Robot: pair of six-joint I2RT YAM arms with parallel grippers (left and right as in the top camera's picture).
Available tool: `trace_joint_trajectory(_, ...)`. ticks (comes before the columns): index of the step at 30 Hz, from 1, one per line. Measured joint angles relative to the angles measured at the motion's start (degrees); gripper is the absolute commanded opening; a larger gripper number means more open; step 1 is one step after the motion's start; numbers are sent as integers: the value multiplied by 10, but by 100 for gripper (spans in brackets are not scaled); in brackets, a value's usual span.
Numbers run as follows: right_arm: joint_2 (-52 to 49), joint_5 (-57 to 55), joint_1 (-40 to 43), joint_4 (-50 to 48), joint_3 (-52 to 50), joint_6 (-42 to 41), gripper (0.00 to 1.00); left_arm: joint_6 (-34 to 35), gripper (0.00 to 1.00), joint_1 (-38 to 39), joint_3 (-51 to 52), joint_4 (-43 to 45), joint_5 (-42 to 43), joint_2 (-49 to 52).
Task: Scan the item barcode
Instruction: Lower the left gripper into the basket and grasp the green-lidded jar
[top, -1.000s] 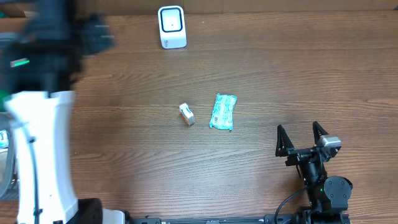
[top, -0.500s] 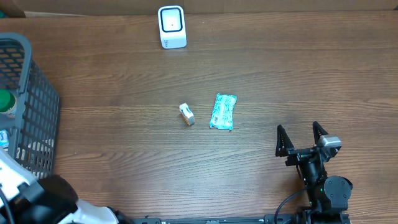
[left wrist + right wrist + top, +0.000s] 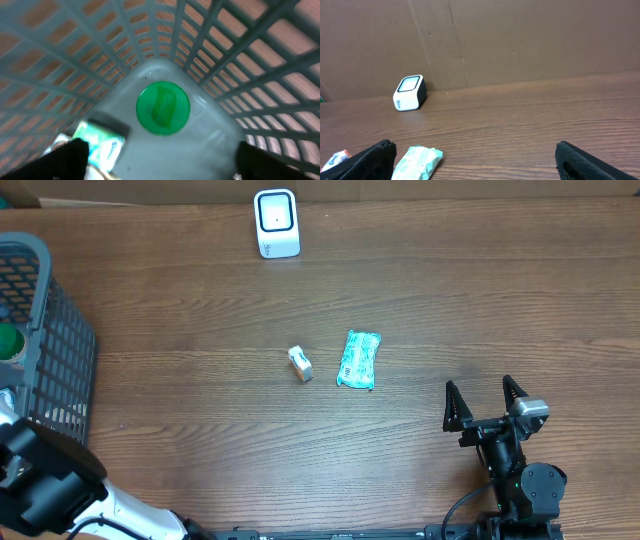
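Next, my left gripper moves outward and down into the grey basket [image 3: 260, 60], open fingers around the round green lid [image 3: 163, 108], because it stands clear of the teal-and-white packet.
The white barcode scanner [image 3: 277, 223] stands at the table's far edge and also shows in the right wrist view [image 3: 410, 93]. Two items lie mid-table: a small white box [image 3: 300, 364] and a teal packet [image 3: 359, 359] [image 3: 417, 161]. My right gripper [image 3: 487, 405] [image 3: 475, 160] rests open near the front right, apart from both items. My left gripper [image 3: 160, 165] looks down into the grey basket [image 3: 260, 60], open and holding nothing, above a round green lid [image 3: 163, 108] and a teal-and-white packet [image 3: 102, 142].
The grey mesh basket [image 3: 45, 320] stands at the table's left edge with a green-topped object [image 3: 8, 343] inside. The left arm's body [image 3: 45, 485] fills the lower left corner. A brown cardboard wall [image 3: 520, 40] runs behind the scanner.
The left arm has swung from over the basket down to the lower left corner, uncovering the basket. The right arm and the items on the table have not moved.
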State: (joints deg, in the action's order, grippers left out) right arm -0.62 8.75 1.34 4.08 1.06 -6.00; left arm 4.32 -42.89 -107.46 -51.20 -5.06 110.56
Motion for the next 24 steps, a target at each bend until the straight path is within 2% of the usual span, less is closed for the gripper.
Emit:
trace_joint_trajectory(4,0,0,0,0,0,0,100,-29,100,-3,11,23,2,46)
trace_joint_trajectory(18,0,0,0,0,0,0,100,-61,100,-4,15,87,18,158)
trace_joint_trajectory(21,0,0,0,0,0,0,100,-63,95,-4,15,93,21,162)
trace_joint_trajectory(24,0,0,0,0,0,0,100,-64,86,-4,15,98,23,162)
